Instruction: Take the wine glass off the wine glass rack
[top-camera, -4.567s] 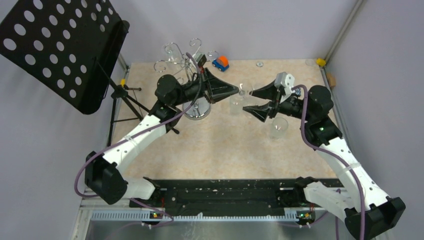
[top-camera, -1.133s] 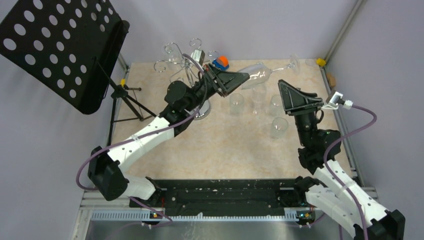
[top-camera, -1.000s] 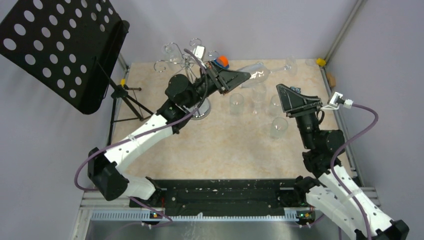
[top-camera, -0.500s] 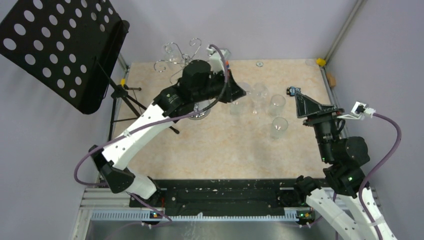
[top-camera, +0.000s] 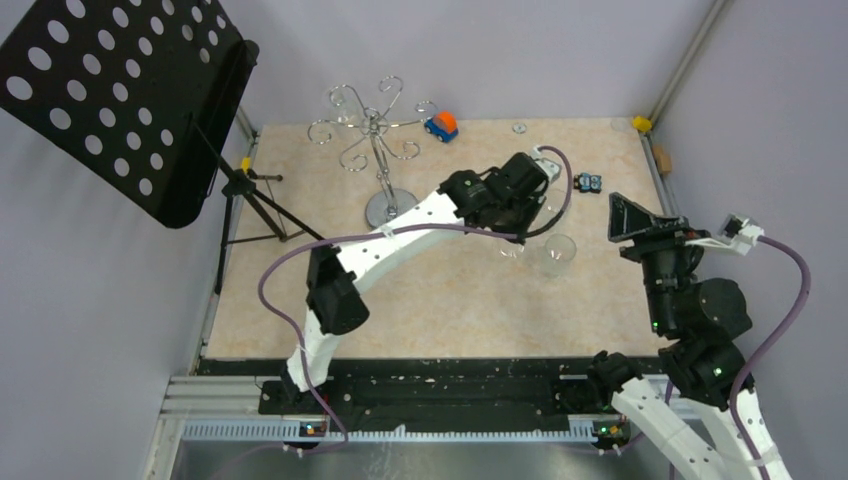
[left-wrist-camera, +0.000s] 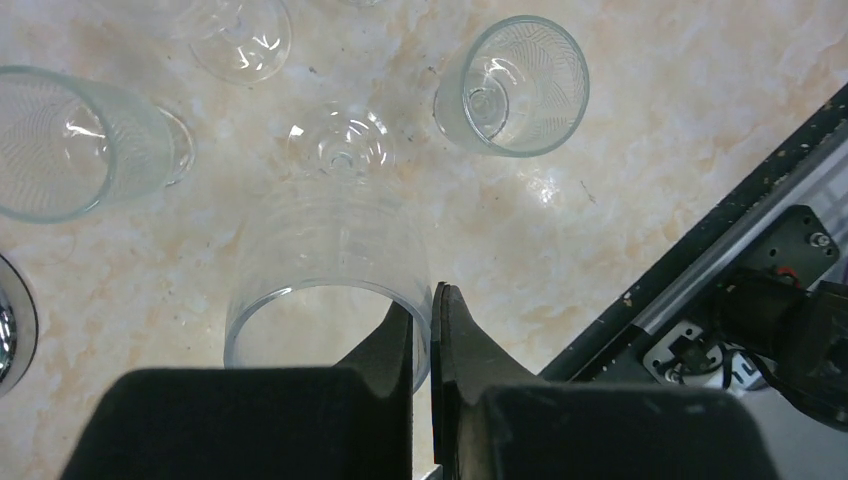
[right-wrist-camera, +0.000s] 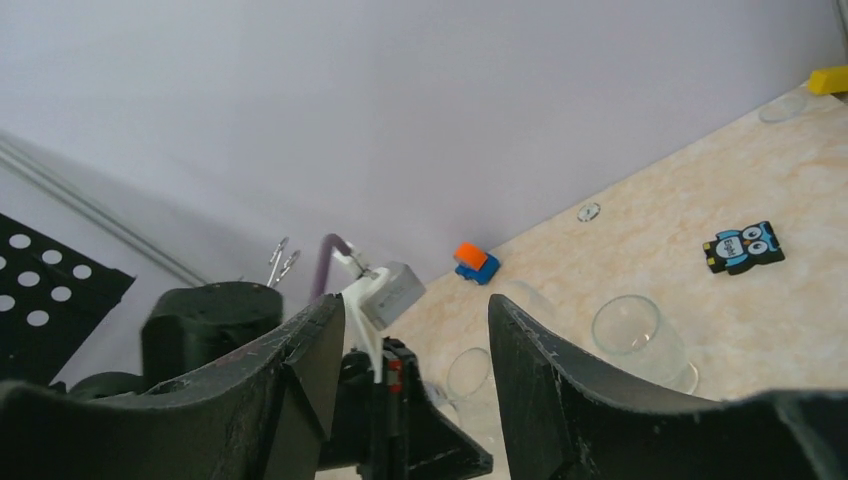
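Observation:
My left gripper needs to lower the wine glass slightly toward the tumbler next, before it opens off the wine glass's rim, because the wine glass is upright over bare table.
The wine glass rack (top-camera: 373, 140), a chrome wire stand on a round disc base, stands at the back left with a clear glass hanging on one of its curled arms. The wine glass (left-wrist-camera: 320, 230) is upright, off the rack, among other glasses. Its foot (top-camera: 512, 249) shows just below my left wrist. My left gripper (left-wrist-camera: 432, 300) points straight down, shut on the rim of the bowl with one finger inside and one outside. My right gripper (top-camera: 622, 226) hovers open and holds nothing to the right of the glasses. In its wrist view the right gripper (right-wrist-camera: 415, 305) faces the left arm.
A tumbler (top-camera: 560, 255) stands just right of the wine glass, and other clear glasses (left-wrist-camera: 520, 85) (left-wrist-camera: 60, 140) surround it. A toy car (top-camera: 441, 125) and an owl figure (top-camera: 587, 181) lie at the back. The black music stand (top-camera: 120, 100) looms at the left.
My left arm carried the wine glass from near the rack to the right, turned it upright and lowered it among the tumblers. My right arm drew back to the right, jaws slightly narrower.

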